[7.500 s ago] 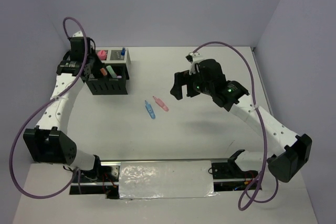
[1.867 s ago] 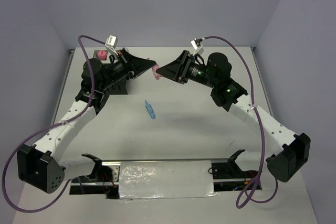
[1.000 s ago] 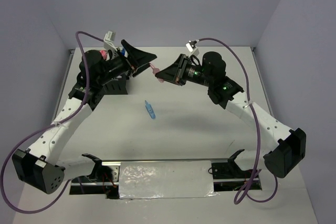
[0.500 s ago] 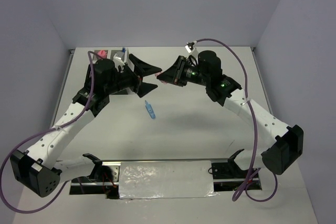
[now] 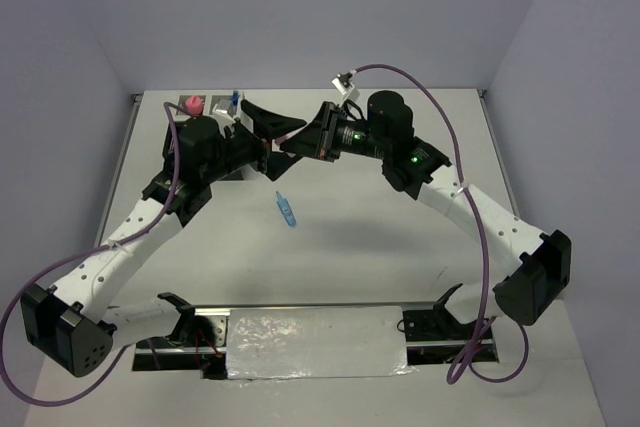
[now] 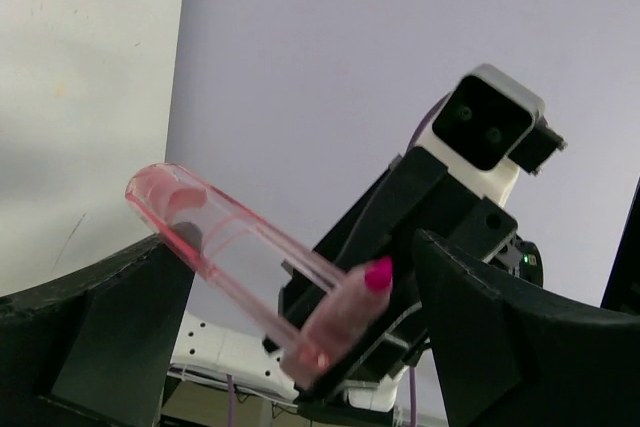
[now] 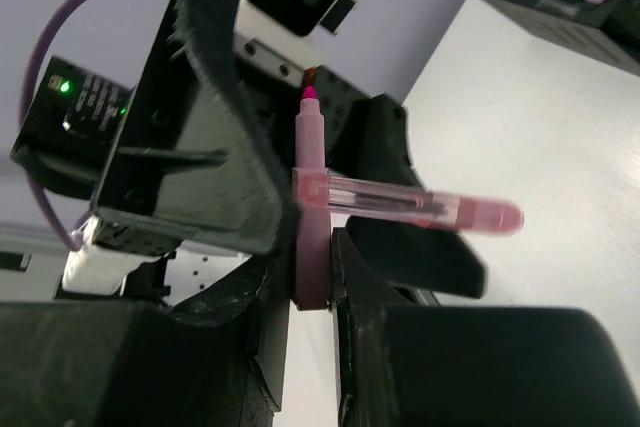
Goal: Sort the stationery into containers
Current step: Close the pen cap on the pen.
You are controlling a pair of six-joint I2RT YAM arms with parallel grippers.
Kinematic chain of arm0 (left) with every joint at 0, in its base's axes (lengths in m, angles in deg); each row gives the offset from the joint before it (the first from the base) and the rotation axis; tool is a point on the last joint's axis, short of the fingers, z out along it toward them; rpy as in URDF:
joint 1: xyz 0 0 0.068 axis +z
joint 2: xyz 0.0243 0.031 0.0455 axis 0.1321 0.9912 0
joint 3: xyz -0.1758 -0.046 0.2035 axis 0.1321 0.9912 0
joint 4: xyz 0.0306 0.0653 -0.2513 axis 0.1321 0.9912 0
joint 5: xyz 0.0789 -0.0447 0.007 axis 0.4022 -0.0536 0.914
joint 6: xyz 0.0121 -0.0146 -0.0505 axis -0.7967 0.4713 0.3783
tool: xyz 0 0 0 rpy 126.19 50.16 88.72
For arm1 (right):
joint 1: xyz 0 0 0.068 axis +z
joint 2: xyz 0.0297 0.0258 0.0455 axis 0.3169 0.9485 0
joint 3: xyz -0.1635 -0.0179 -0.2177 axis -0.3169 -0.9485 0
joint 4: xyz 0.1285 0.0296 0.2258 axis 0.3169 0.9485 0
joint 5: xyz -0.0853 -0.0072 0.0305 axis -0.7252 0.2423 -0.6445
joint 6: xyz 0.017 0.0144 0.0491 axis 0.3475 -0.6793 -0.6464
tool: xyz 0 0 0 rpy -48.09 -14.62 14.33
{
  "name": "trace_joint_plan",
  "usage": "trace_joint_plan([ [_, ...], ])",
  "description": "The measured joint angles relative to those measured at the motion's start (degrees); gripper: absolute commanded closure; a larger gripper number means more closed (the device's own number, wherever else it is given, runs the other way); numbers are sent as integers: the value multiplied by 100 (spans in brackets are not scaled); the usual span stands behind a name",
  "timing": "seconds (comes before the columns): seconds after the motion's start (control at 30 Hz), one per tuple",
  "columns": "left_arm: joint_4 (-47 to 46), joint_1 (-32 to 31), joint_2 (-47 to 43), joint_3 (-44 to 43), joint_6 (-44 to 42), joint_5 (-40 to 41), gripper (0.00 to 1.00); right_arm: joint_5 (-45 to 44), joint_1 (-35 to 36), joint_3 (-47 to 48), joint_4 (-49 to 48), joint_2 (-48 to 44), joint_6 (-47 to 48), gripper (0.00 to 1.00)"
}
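The pink tube sticks out sideways, so my left gripper moves to the left in the top view next and closes on the tube's loose end (image 6: pixel 168 193).
My right gripper (image 5: pixel 296 144) (image 7: pixel 312 247) is shut on a pink marker (image 7: pixel 310 162). Its magenta tip points up and a clear pink tube (image 7: pixel 420 209) sticks out sideways. The marker (image 6: pixel 345 319) hangs in mid-air between the spread fingers of my left gripper (image 5: pixel 288 139) (image 6: pixel 300 247), which is open and does not grip it. A blue marker (image 5: pixel 287 209) lies on the table below both grippers. The black organizer (image 5: pixel 222 117) (image 7: pixel 560 2) stands at the back left, partly hidden by my left arm. A pink-capped bottle (image 5: pixel 190 104) and a blue-capped one (image 5: pixel 234 99) show in it.
The table's back edge meets the wall just behind the organizer. Purple cables arch over both arms. A foil-covered strip (image 5: pixel 315 342) lies along the near edge between the arm bases.
My right gripper has carried the pink marker leftward, in between the left gripper's open fingers. The left wrist has risen toward it. The blue marker has not moved.
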Motion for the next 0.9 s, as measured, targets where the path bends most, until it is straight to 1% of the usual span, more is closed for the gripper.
trace_joint_plan([
  [0.17, -9, 70, 0, -4, -175, 197, 1, 107, 76, 35, 0, -22, 2, 100],
  [0.33, -37, 317, 0, -50, -396, 289, 1, 105, 85, -4, 17, -122, -17, 100],
  [0.47, -22, 472, 0, -153, -597, 345, 5, 79, 85, -7, 168, -210, 55, 100],
  [0.6, -31, 544, -2, -284, -815, 428, 20, 46, 85, -7, 275, -234, 114, 100],
  [0.63, -35, 553, -4, -284, -866, 442, 26, 28, 85, -7, 284, -234, 127, 100],
  [0.73, -28, 566, -4, -284, -957, 492, 40, -15, 85, -7, 297, -236, 146, 100],
  [0.77, -28, 566, -9, -284, -1008, 507, 41, -37, 85, -7, 304, -236, 155, 100],
  [0.8, -31, 566, -15, -284, -1034, 505, 44, -55, 85, -7, 315, -236, 162, 100],
  [0.83, -31, 564, -26, -286, -1054, 503, 51, -59, 85, -7, 339, -236, 173, 100],
  [0.9, -33, 564, -57, -286, -1073, 503, 54, -66, 85, -7, 404, -236, 184, 100],
])
